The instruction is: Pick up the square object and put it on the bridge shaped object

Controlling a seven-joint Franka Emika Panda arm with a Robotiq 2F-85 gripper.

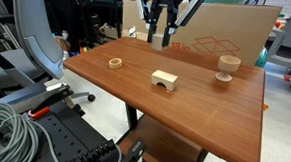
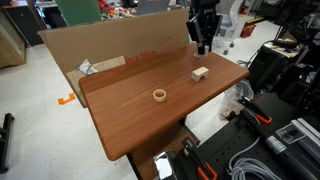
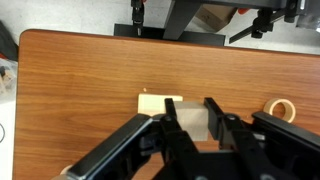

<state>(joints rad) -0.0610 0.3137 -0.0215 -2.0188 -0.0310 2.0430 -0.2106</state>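
Observation:
The bridge block's top (image 3: 157,103) lies below the gripper and to its left in the wrist view, so the gripper should next shift and lower to release the cube (image 3: 192,124) there.
My gripper (image 3: 190,120) is shut on the small pale wooden cube (image 3: 192,124), which sits between the two fingers in the wrist view. It hangs well above the table in both exterior views (image 1: 166,34) (image 2: 203,42). The bridge shaped block (image 1: 165,80) (image 2: 199,74) stands on the wooden table, arch side down. In the wrist view the bridge block (image 3: 158,103) lies below and slightly left of the held cube, partly hidden by the fingers.
A flat wooden ring (image 1: 115,61) (image 2: 159,95) (image 3: 283,109) lies on the table (image 1: 194,119). A goblet-shaped wooden piece (image 1: 227,66) stands near the far corner. A cardboard sheet (image 2: 100,45) stands along the table's back edge. Cables and a chair surround the table.

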